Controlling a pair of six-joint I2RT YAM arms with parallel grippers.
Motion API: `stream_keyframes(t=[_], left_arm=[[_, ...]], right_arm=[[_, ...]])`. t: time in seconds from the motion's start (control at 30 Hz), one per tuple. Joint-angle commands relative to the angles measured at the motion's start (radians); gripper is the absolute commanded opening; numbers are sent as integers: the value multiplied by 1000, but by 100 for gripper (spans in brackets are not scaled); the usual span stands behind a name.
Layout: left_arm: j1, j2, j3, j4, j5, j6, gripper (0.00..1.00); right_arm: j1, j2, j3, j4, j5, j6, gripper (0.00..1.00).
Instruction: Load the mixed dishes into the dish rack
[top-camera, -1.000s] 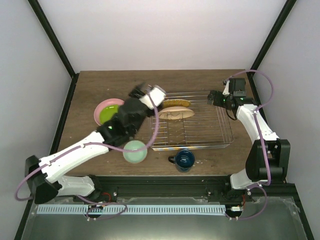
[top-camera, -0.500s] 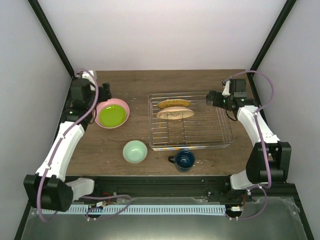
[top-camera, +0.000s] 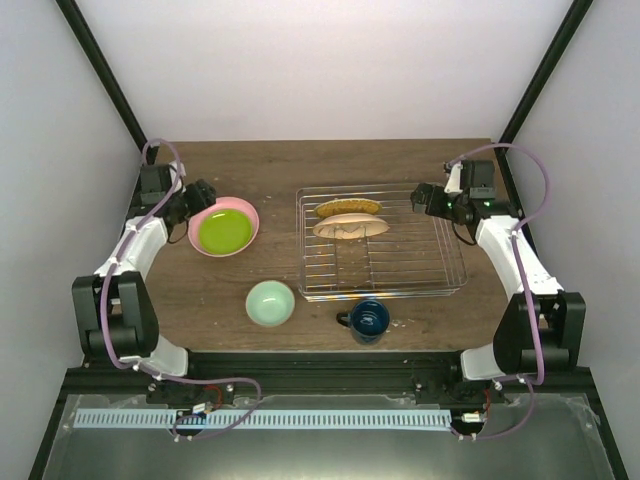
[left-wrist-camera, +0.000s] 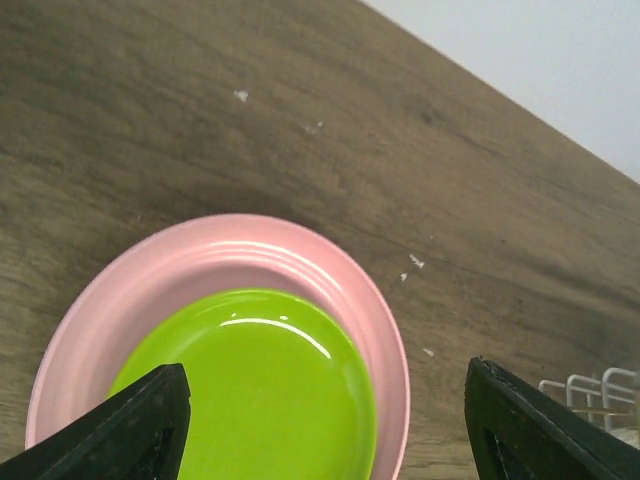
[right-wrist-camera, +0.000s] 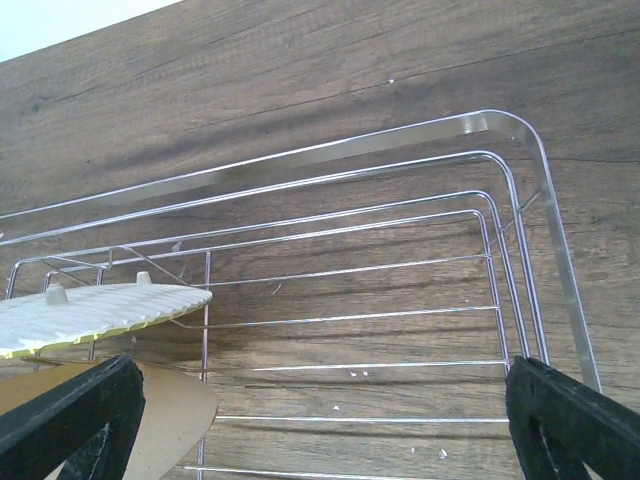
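Note:
The plate lies on top. My left gripper should next draw back and lower astride the lime-green plate's rim by the plate's side (top-camera: 200, 235), below and back of it.
The lime-green plate (top-camera: 224, 231) lies stacked on the pink plate (top-camera: 246, 215) at the table's left. Both show at the lower left of the left wrist view, lime-green plate (left-wrist-camera: 250, 390) on pink plate (left-wrist-camera: 250, 250). My left gripper (top-camera: 199, 196) is open and empty just above their back left rim. The dish rack (top-camera: 420, 262) holds two cream-toned plates on edge (top-camera: 348, 208), (top-camera: 351, 227); their pattern is unclear. My right gripper (top-camera: 424, 197) is open and empty over the rack's back right corner (right-wrist-camera: 400, 135). The mint-green bowl (top-camera: 270, 302) and dark blue mug (top-camera: 368, 320) sit in front of the rack.
The rack's right half (right-wrist-camera: 380, 350) is bare wire. The ribbed cream plate (right-wrist-camera: 100, 310) and a beige plate (right-wrist-camera: 160, 420) show at the lower left of the right wrist view. Enclosure walls close in the left, right and back table edges.
My left arm has swung from the rack's left edge back to the far left and folded in, its gripper now by the stacked plates. The right arm has not moved.

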Motion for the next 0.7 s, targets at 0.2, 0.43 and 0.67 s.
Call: stream_keyframes(t=[0.2, 0.43, 0.67], left_arm=[[30, 34, -38, -4, -80, 8, 77], [49, 74, -73, 16, -83, 5, 77], [50, 104, -108, 48, -69, 1, 77]], right_arm=[[-14, 2, 3, 7, -13, -14, 100], [-14, 4, 3, 3, -5, -15, 100], [-14, 7, 1, 1, 3, -15, 100]])
